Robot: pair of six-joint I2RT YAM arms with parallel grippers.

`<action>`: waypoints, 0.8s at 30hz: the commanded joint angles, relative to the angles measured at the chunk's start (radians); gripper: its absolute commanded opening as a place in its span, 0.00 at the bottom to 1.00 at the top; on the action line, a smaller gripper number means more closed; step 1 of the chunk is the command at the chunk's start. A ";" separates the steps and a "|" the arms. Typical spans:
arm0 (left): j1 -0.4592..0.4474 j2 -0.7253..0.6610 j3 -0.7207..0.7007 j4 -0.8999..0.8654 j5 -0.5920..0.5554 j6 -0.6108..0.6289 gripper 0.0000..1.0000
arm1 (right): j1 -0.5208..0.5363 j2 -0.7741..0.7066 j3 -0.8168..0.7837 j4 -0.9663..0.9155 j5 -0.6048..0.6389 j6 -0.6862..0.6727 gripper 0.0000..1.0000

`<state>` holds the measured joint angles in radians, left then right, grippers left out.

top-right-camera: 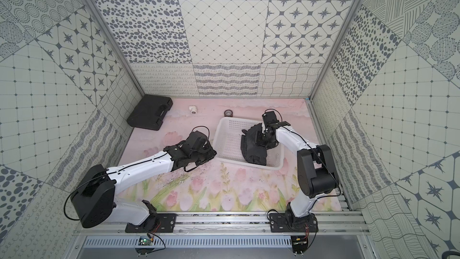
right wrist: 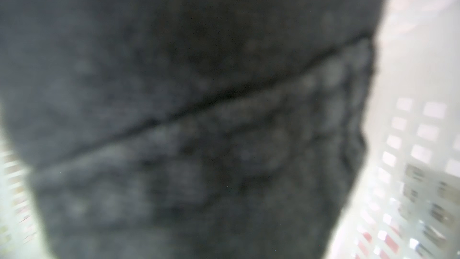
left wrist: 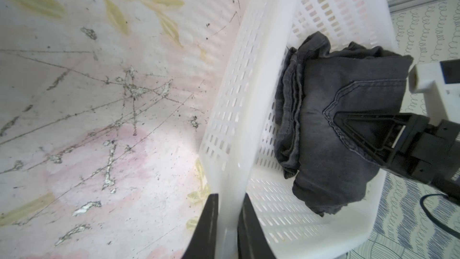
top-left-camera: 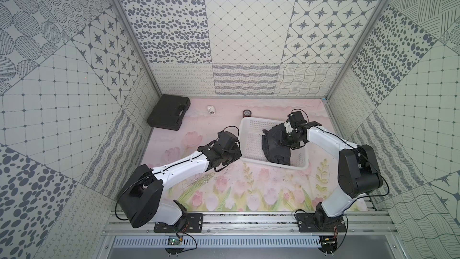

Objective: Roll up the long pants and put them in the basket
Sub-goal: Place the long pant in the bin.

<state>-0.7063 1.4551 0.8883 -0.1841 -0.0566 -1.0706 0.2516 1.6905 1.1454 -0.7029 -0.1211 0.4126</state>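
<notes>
I will push the basket's rim outward with my left gripper, toward the basket's side past the pants (top-left-camera: 272, 147), and let go. The open tabletop beyond the basket lies outward of my gripper.
The long pants (top-left-camera: 272, 147) (top-right-camera: 251, 145) are a folded dark charcoal bundle lying inside the white basket (top-left-camera: 250, 123) (top-right-camera: 227, 125). My right gripper (top-left-camera: 286, 137) (top-right-camera: 261, 137) reaches down into the basket and is shut on the pants. In the left wrist view, one of its fingers (left wrist: 413, 130) presses on the pants (left wrist: 331, 150) over a stitched pocket seam. Blurred dark cloth (right wrist: 199, 120) fills the right wrist view and hides the jaws. My left gripper (top-left-camera: 238, 156) (top-right-camera: 213, 155) (left wrist: 229, 195) is shut on the basket's rim (left wrist: 249, 95) at its near left corner.
A black plastic case (top-left-camera: 169, 115) lies at the back left corner. A white pipe fitting (top-left-camera: 211, 110) and a tape roll (top-left-camera: 247, 113) sit near the back wall. Patterned walls close in the flowered table on three sides.
</notes>
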 commanded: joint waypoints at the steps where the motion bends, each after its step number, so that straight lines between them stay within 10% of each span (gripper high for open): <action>1: -0.050 0.100 0.042 0.211 -0.447 -0.038 0.00 | -0.006 0.101 -0.010 -0.273 0.230 0.011 0.02; 9: -0.060 0.234 0.206 0.261 -0.472 0.051 0.00 | -0.077 0.244 0.173 -0.361 0.600 0.029 0.18; 19: -0.043 0.241 0.209 0.229 -0.502 0.034 0.00 | -0.254 0.267 0.192 -0.350 0.566 -0.013 0.34; 22: -0.037 0.241 0.197 0.226 -0.499 0.034 0.00 | -0.255 0.275 0.187 -0.346 0.558 -0.031 0.47; 24: -0.039 0.253 0.214 0.216 -0.483 0.051 0.00 | -0.253 0.284 0.189 -0.339 0.544 -0.026 0.83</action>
<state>-0.7681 1.7096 1.0885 0.0452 -0.2344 -1.0687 0.0475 1.8671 1.4006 -0.9463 0.1913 0.4046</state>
